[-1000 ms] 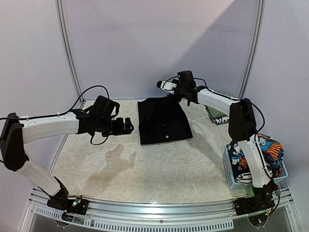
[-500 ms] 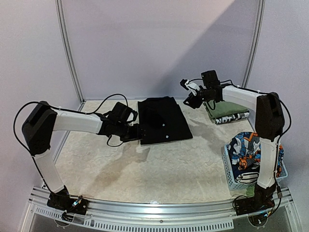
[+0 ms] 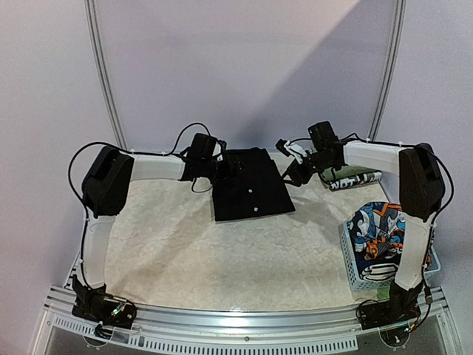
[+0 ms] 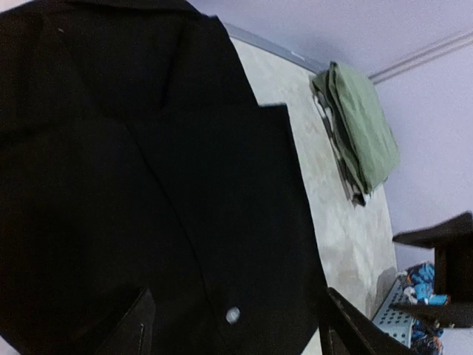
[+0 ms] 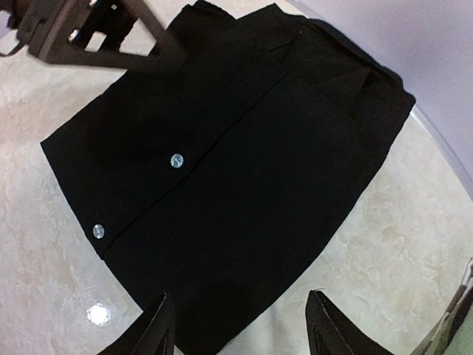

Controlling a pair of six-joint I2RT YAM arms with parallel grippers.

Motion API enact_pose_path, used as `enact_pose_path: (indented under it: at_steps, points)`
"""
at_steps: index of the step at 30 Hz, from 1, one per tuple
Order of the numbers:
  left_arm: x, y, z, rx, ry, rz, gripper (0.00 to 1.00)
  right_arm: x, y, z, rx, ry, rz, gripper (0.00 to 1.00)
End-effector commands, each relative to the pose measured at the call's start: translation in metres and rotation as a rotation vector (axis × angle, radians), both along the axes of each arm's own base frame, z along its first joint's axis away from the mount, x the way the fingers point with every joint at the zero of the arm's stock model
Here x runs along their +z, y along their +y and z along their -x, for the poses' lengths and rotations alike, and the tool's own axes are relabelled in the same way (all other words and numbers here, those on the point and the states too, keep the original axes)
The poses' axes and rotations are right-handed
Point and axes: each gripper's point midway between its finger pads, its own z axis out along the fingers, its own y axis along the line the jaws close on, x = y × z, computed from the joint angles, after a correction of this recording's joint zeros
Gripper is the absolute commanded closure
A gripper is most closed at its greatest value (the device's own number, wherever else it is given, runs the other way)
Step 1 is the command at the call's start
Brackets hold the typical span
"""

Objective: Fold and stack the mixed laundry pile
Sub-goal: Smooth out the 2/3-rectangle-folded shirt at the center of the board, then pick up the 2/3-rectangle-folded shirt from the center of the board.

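Note:
My left gripper draws its open fingers back and down onto the garment's near corner farthest from the basket next, since that corner lies uncovered.
A large black garment (image 3: 250, 188) lies folded flat at the back middle of the table, two pale buttons showing. My left gripper (image 3: 226, 168) hovers open over its left back part; in the left wrist view the black cloth (image 4: 148, 185) fills the frame between the spread fingertips (image 4: 137, 327). My right gripper (image 3: 293, 174) hangs open above the garment's right edge, with black cloth (image 5: 236, 163) and bare table between its fingertips (image 5: 157, 325). An orange-blue-white cartoon-print garment (image 3: 378, 228) is heaped in the basket. Neither gripper holds anything.
A pale blue lattice basket (image 3: 363, 272) stands at the right front. A folded olive-green cloth (image 3: 346, 176) lies on a black-and-white printed piece at the back right, close behind my right gripper. The left gripper's body (image 5: 81, 29) shows over the garment's far corner.
My left arm swung from the table's left side in over the garment's left back part, its jaws narrowing slightly. My right gripper went right toward the green cloth, then came back down to the garment's right edge.

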Motion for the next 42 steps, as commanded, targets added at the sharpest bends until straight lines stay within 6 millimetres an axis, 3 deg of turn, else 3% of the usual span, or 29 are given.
enact_pose_path:
  at_steps: [1,4,5,9,13,18,20,22,26,32,37,42]
  points:
    - [-0.02,0.025,-0.035,0.093,0.093,0.003,0.23,-0.028,0.004,0.007,-0.015,0.169,0.003,0.38]
    - [-0.001,0.028,-0.025,0.074,0.041,-0.044,0.2,-0.045,0.003,0.024,0.053,0.216,0.06,0.41]
    - [0.017,0.032,-0.018,0.064,0.006,-0.068,0.19,-0.051,0.004,0.035,0.111,0.209,0.087,0.41]
    - [0.054,0.046,0.024,-0.029,-0.169,-0.296,0.11,-0.06,0.004,0.074,0.354,0.057,0.242,0.42]
    - [0.056,0.063,0.075,-0.16,-0.288,-0.597,0.08,-0.072,-0.002,0.083,0.518,-0.12,0.405,0.45]
    - [0.047,0.071,0.135,-0.424,-0.471,-0.85,0.13,-0.083,-0.003,0.068,0.567,-0.199,0.501,0.48]
    - [0.041,0.078,0.145,-0.522,-0.492,-0.938,0.17,-0.09,-0.005,0.064,0.581,-0.215,0.527,0.49]
    - [0.033,0.083,0.148,-0.6,-0.506,-1.001,0.21,-0.097,-0.007,0.063,0.609,-0.229,0.556,0.5]
    - [0.012,0.069,0.153,-0.775,-0.584,-1.021,0.26,-0.113,-0.012,0.06,0.63,-0.237,0.609,0.51]
    - [-0.037,0.058,0.149,-0.965,-0.533,-1.094,0.45,-0.125,-0.014,0.054,0.633,-0.254,0.634,0.61]
    - [-0.062,0.052,0.146,-0.998,-0.511,-1.095,0.38,-0.136,-0.02,0.05,0.614,-0.272,0.655,0.63]
    - [-0.08,0.056,0.133,-0.976,-0.513,-1.175,0.37,-0.14,-0.024,0.048,0.605,-0.277,0.66,0.64]
